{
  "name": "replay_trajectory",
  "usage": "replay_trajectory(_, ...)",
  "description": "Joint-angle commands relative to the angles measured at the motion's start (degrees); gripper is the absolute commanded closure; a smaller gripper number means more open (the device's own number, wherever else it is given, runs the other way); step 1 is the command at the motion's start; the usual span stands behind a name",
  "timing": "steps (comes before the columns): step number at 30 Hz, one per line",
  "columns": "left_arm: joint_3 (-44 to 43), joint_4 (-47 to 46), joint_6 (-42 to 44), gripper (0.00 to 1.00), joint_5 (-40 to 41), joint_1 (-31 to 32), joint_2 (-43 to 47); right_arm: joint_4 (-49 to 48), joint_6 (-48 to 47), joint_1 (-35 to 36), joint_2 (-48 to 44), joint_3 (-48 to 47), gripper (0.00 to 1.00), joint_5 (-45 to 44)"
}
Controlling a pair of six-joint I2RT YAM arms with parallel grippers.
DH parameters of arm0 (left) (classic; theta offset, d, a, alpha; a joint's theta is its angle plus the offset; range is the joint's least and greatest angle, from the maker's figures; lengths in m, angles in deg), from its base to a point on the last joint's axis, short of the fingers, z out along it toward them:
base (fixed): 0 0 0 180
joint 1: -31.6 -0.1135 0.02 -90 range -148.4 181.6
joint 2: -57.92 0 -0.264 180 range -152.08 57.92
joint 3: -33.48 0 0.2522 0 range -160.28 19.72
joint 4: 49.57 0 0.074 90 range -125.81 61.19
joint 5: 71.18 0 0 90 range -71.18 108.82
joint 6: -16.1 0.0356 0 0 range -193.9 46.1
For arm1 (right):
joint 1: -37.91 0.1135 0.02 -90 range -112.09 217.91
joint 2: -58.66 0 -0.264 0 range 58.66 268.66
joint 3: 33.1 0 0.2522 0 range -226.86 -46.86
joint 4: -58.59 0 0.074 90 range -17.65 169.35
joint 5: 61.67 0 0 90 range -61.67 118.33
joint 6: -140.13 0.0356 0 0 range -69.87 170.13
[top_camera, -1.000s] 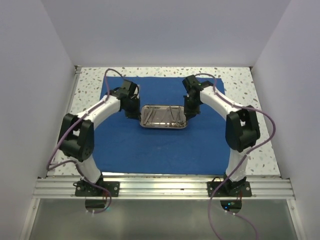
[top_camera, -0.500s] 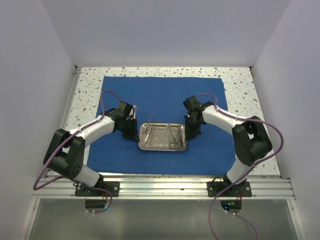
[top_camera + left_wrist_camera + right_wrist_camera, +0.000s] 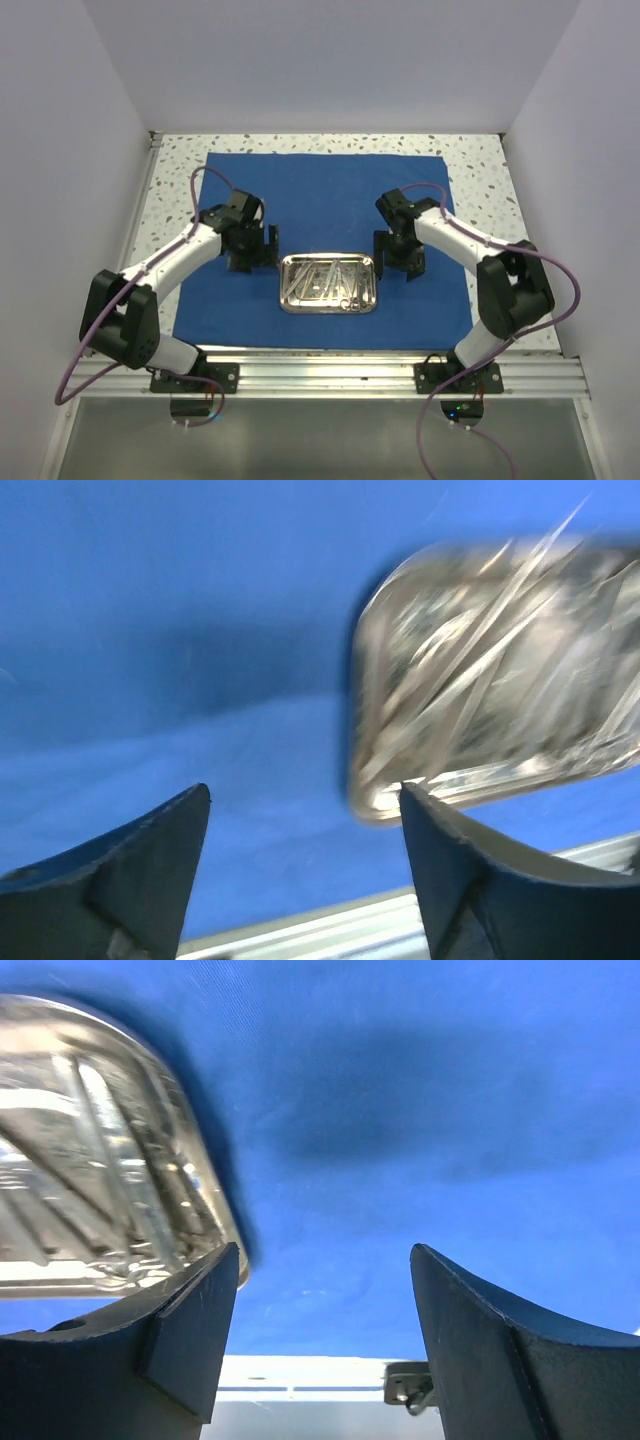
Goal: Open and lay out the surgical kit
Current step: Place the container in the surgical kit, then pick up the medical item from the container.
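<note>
Next, my left gripper goes to the right in the top view and down onto the tray's closest thin instrument, as only cloth is between its fingers.
The royal-blue cloth of the surgical kit lies spread flat on the table. The shiny steel tray stands on its near part, with several thin silver instruments lying in it. My left gripper hangs open just left of the tray, and my right gripper hangs open just right of it. In the left wrist view the open gripper has only cloth between its fingers, with the tray off its right finger. In the right wrist view the open gripper has the tray off its left finger.
The speckled tabletop shows around the cloth. An aluminium rail runs along the near edge, close in front of the tray. White walls enclose the left, back and right sides.
The tray has come toward the near edge of the cloth. Both grippers were shut at its ends; now both stand open, off the tray and slightly outward.
</note>
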Motion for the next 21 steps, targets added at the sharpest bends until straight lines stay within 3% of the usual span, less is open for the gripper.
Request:
replay_trajectory(1, -8.2, 0.6, 2.2, 0.12, 4.7, -0.4, 1.9, 4.8, -2.0, -0.2, -3.2, -6.2, 0.27, -3.0)
replay_trajectory(3, -10.4, 0.0, 3.5, 0.12, 4.3, -0.4, -0.4, 5.3, -2.1, -0.1, -3.3, -8.0, 0.27, -3.0)
replay_trajectory(7, -14.5, -2.5, 5.4, 0.35, -0.2, 1.4, -4.8, 6.1, -2.2, -0.1, -3.6, -8.9, 0.27, -3.5)
replay_trajectory(13, -14.8, -4.8, 7.4, 0.55, 1.4, 9.3, -9.0, 6.5, -2.0, -0.1, -5.7, -5.7, 0.28, -3.5)
replay_trajectory(21, -12.1, -9.6, 5.0, 0.61, 3.5, 13.7, -13.1, 7.3, -1.9, -0.1, -8.3, -2.7, 0.28, -4.0)
